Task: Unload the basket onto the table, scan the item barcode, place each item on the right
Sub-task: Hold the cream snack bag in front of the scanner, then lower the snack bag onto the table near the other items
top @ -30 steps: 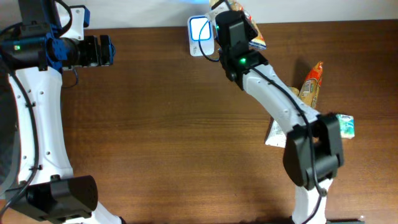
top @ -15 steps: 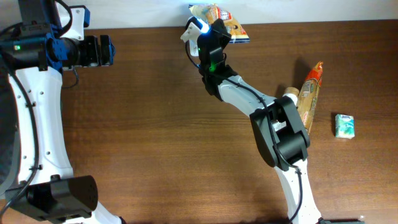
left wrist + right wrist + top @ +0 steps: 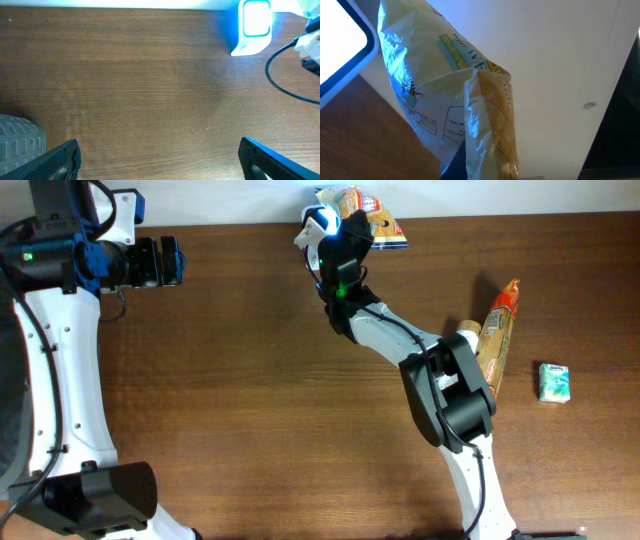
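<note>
My right gripper will move back and to the right in the overhead view, away from the scanner, and let go of the bag near the tall package, where bare wood shows.
My right gripper [image 3: 350, 218] is shut on a crinkly yellow and white snack bag [image 3: 366, 204], held at the table's back edge right beside the glowing white scanner [image 3: 311, 227]. In the right wrist view the bag [image 3: 435, 85] fills the middle. Its printed white back faces the scanner's lit face [image 3: 337, 45], and one dark finger [image 3: 455, 167] shows beneath it. I cannot make out a barcode. My left gripper [image 3: 181, 260] hangs open and empty at the far left. From its wrist the scanner [image 3: 255, 25] shows at the upper right, far from the gripper [image 3: 160, 160].
A tall orange and tan package [image 3: 497, 328] lies at the right, next to the right arm's elbow. A small green box [image 3: 554, 382] sits further right. A black cable [image 3: 285, 80] loops over the wood beside the scanner. A white wall runs behind the table.
The right arm has swung the bag left, from the scanner's right side to close over it, then eased it slightly right. The left arm has not moved.
</note>
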{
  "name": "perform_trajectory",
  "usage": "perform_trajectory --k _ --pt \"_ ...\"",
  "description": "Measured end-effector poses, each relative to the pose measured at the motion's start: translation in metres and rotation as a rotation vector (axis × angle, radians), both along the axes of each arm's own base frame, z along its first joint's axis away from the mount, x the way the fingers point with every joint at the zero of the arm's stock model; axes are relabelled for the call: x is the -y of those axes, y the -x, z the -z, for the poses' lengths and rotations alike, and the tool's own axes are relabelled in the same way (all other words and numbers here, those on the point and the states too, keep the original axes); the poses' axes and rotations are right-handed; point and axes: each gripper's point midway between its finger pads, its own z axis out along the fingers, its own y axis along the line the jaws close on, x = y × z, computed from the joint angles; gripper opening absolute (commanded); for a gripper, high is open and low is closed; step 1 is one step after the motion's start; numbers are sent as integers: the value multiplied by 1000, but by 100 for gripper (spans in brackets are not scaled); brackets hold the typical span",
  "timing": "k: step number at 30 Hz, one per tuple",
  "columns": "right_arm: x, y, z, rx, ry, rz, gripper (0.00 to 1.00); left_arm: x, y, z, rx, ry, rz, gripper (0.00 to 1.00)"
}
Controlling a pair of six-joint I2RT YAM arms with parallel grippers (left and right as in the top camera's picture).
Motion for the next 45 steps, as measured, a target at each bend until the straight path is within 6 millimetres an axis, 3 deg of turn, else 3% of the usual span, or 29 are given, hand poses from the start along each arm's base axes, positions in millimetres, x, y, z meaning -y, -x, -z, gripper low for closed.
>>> perform_trajectory --k 2,3,4,6,7,8,10,12,14,16,18,20,24,25,26,28,31,33,36,38,40,41,42,45 --pt "6 9 -38 51 -77 23 4 0 0 0 0 0 0 99" --pt "9 18 -67 65 -104 28 4 0 0 0 1 0 0 99" --pt "11 25 -80 42 -129 25 4 0 0 0 -1 1 0 99" --pt "18 56 -126 16 -222 22 4 0 0 0 -1 0 0 99" --pt "20 68 -140 2 -272 9 4 0 0 0 -1 1 0 99" --pt "26 94 -153 -45 -384 1 4 0 0 0 -2 1 0 99" --pt "32 133 -162 -132 -589 -11 4 0 0 0 -1 0 0 99" --pt "42 177 -155 -264 -780 10 4 0 0 0 0 0 0 99" --pt "66 232 -161 -380 -1043 63 4 0 0 0 -1 0 0 99" --pt "90 270 -147 -518 -1164 153 4 0 1 0 -3 0 0 99" --pt "118 302 -109 -702 -1257 344 4 0 0 0 -2 0 0 99" --pt "136 311 -78 -789 -1303 484 4 0 0 0 -1 0 0 99" --pt "172 303 14 -862 -1353 698 5 0 0 0 0 0 0 99" --pt "180 301 45 -871 -1359 741 9 0 0 0 -1 0 0 99" --pt "187 300 66 -877 -1360 764 13 0 0 0 0 0 0 99" --pt "195 298 89 -889 -1361 780 47 0 0 0 0 0 0 99" --pt "207 298 93 -874 -1351 804 79 0 0 0 0 0 0 99" --pt "214 306 92 -890 -1347 834 85 0 0 0 0 0 0 99" --pt "219 304 57 -882 -1348 850 87 0 0 0 2 0 0 99" --pt "221 288 7 -800 -1363 783 88 0 0 0 -1 0 0 99" --pt "217 288 -35 -757 -1364 734 99 0 0 0 0 0 0 99" --pt "213 291 -51 -750 -1355 710 99 0 0 0 0 0 0 99" --pt "197 295 -81 -731 -1345 637 99 0 0 0 0 0 0 99" --pt "160 318 -140 -693 -1331 452 99 0 0 0 0 0 0 99"
